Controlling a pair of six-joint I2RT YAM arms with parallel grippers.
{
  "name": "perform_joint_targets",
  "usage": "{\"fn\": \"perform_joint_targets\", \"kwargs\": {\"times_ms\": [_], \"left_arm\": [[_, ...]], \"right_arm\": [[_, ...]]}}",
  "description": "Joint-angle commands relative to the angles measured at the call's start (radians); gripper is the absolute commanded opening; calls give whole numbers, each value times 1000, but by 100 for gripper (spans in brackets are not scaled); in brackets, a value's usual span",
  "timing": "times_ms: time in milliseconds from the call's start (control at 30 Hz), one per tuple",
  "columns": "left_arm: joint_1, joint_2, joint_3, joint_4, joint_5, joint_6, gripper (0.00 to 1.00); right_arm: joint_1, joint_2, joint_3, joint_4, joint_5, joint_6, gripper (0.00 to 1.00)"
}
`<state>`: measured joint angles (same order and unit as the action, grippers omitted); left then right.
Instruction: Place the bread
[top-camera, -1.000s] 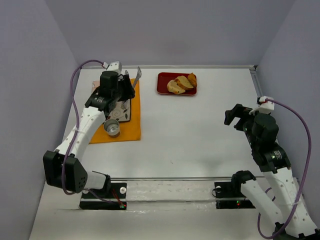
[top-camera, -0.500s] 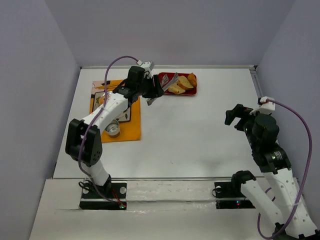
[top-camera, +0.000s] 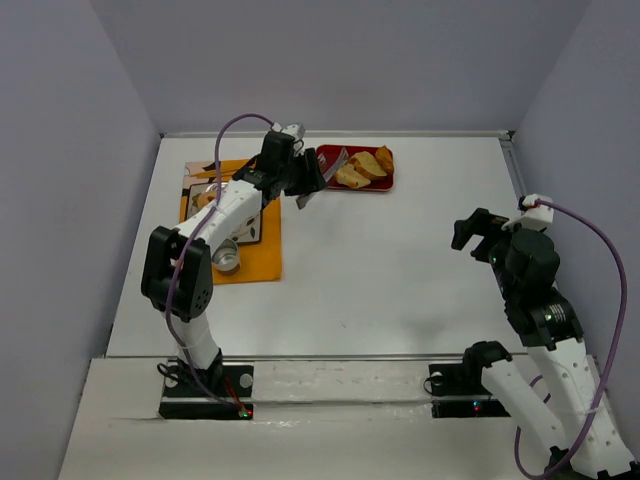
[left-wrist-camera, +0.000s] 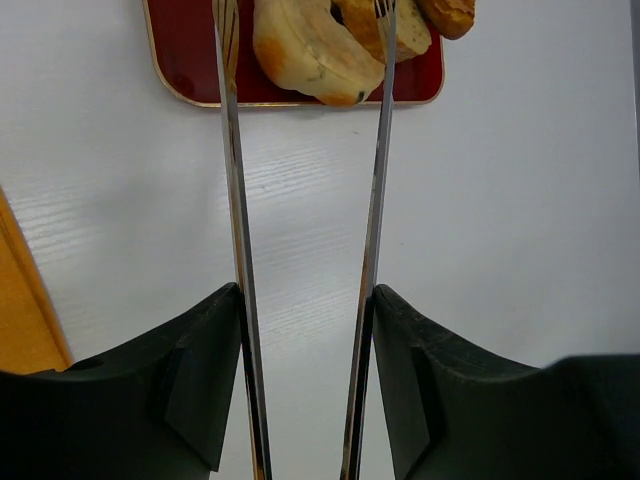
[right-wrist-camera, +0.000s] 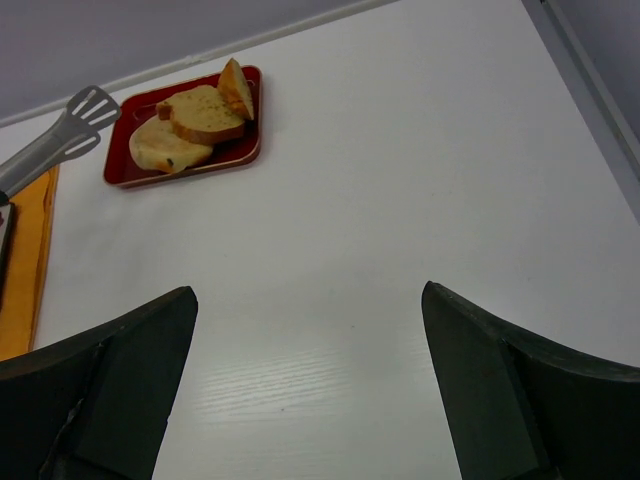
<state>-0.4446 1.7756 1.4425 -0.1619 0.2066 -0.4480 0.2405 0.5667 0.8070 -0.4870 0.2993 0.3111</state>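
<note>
The spread ends of the tong arms are on both sides of the nearest pale bread slice (top-camera: 349, 178) (left-wrist-camera: 310, 45). So my left gripper should next ease outward toward the red tray and squeeze the tong arms together.
Several bread pieces (top-camera: 365, 167) lie on a red tray (top-camera: 325, 181) at the back of the table. My left gripper (top-camera: 300, 178) is partly open, holding metal tongs (top-camera: 335, 163), one tong arm against each finger. In the left wrist view the tongs (left-wrist-camera: 232, 200) reach onto the tray (left-wrist-camera: 180, 60), their spread tips either side of the nearest pale bread slice (left-wrist-camera: 310, 45); whether they touch it I cannot tell. My right gripper (top-camera: 470, 232) hovers open at the right with nothing in it, and in its view the bread (right-wrist-camera: 205, 112) lies far ahead.
An orange mat (top-camera: 255, 255) at the back left carries a metal cup (top-camera: 225, 256) and a patterned plate (top-camera: 245, 228). Walls close in the table on the left, back and right.
My left arm has swung from above the orange mat rightward to the red tray, carrying the tongs. The right arm has hardly moved.
</note>
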Motion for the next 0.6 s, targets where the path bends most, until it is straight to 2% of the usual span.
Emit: {"fn": "perform_joint_targets", "kwargs": {"times_ms": [0, 300, 567], "left_arm": [[-14, 16, 45, -2, -13, -20, 63], [-23, 84, 82, -19, -29, -21, 62], [-25, 117, 90, -2, 17, -44, 58]], "right_arm": [[-1, -10, 1, 33, 18, -4, 100], [-1, -11, 0, 33, 15, -3, 100], [-1, -13, 0, 33, 20, -1, 100]]}}
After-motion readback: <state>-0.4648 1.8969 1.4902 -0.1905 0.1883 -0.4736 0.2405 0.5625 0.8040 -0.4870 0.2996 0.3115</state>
